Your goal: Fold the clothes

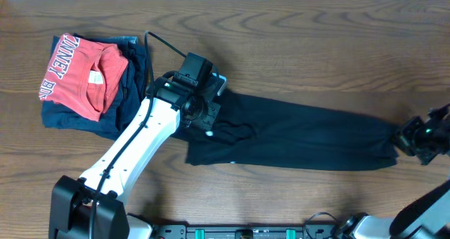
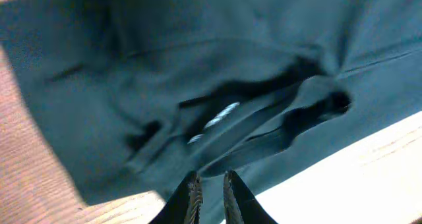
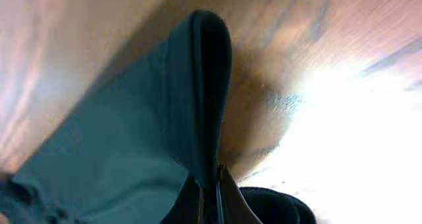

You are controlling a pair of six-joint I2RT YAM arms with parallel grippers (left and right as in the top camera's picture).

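My right gripper carries the raised fold over the black shirt toward the shirt's collar end next, then opens above the shirt's middle [image 1: 294,136].
The clothes, a black shirt [image 1: 295,137], lie as a long strip across the table from centre to right. My left gripper [image 1: 209,118] is at its left, collar end. In the left wrist view the left gripper [image 2: 211,181] has its jaws nearly together with black cloth [image 2: 198,66] between them, and a white neck tag [image 2: 221,113] shows just beyond. My right gripper [image 1: 402,139] is at the strip's right end. Seen from the right wrist, the right gripper [image 3: 210,178] is shut on a raised fold of the shirt [image 3: 132,138].
A red shirt with white lettering [image 1: 81,74] lies on a navy garment [image 1: 130,91] at the back left, close to the left arm. Bare wooden table [image 1: 316,49] surrounds the black strip. The arm bases stand at the front edge.
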